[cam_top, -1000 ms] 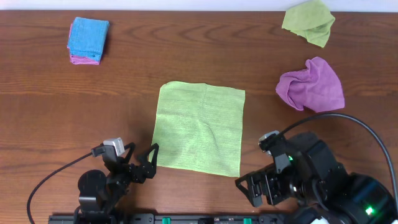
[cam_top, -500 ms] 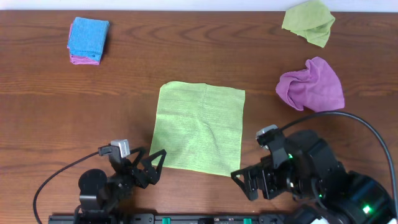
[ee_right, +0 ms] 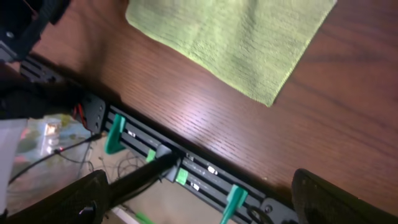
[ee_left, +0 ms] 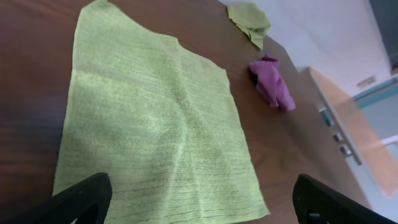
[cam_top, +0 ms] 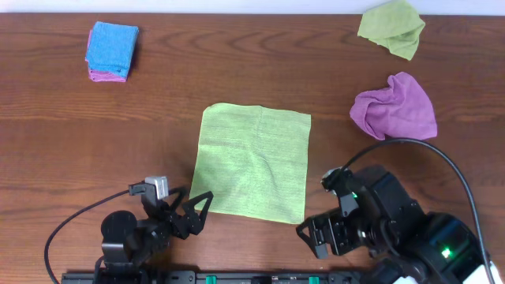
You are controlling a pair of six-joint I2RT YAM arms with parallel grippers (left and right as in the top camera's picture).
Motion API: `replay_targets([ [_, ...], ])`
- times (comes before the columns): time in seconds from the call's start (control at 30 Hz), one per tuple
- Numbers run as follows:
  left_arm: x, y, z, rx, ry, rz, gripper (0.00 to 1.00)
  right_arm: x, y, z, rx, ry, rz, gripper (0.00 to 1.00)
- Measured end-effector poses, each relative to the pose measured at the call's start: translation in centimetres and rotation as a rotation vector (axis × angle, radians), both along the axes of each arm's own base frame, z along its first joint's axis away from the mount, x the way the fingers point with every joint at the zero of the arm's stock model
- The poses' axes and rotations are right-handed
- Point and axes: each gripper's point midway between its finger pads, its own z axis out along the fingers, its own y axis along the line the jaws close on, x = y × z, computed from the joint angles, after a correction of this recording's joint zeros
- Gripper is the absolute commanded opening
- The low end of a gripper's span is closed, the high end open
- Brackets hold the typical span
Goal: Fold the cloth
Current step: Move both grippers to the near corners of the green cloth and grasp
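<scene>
The robot needs to lower its right gripper next, and move it a little away from the robot's base, onto the light green cloth's near corner (cam_top: 300,221) (ee_right: 268,102).
The light green cloth (cam_top: 254,162) lies flat and unfolded in the middle of the table. It fills the left wrist view (ee_left: 149,118) and its near right corner shows in the right wrist view (ee_right: 242,37). My left gripper (cam_top: 192,209) is open and empty, just off the cloth's near left corner. My right gripper (cam_top: 309,237) is open and empty, just below the cloth's near right corner, over the table's front edge.
A crumpled purple cloth (cam_top: 394,108) and a crumpled green cloth (cam_top: 391,28) lie at the right back. A folded blue cloth on a pink one (cam_top: 110,51) sits at the back left. The mounting rail (ee_right: 186,168) runs along the table's front edge.
My left gripper has crept right toward the cloth's near left corner. My right gripper has shifted slightly near the cloth's near right corner. The cloth has not moved.
</scene>
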Motion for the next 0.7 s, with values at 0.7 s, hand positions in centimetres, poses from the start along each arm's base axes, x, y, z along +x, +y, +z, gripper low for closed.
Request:
replay_targets([
  [0.7,-1.7,4.1,-2.5,0.445,0.539,0.034,0.73,3.0,-0.2,0.6,-0.026,-0.131,-0.063,0.84],
])
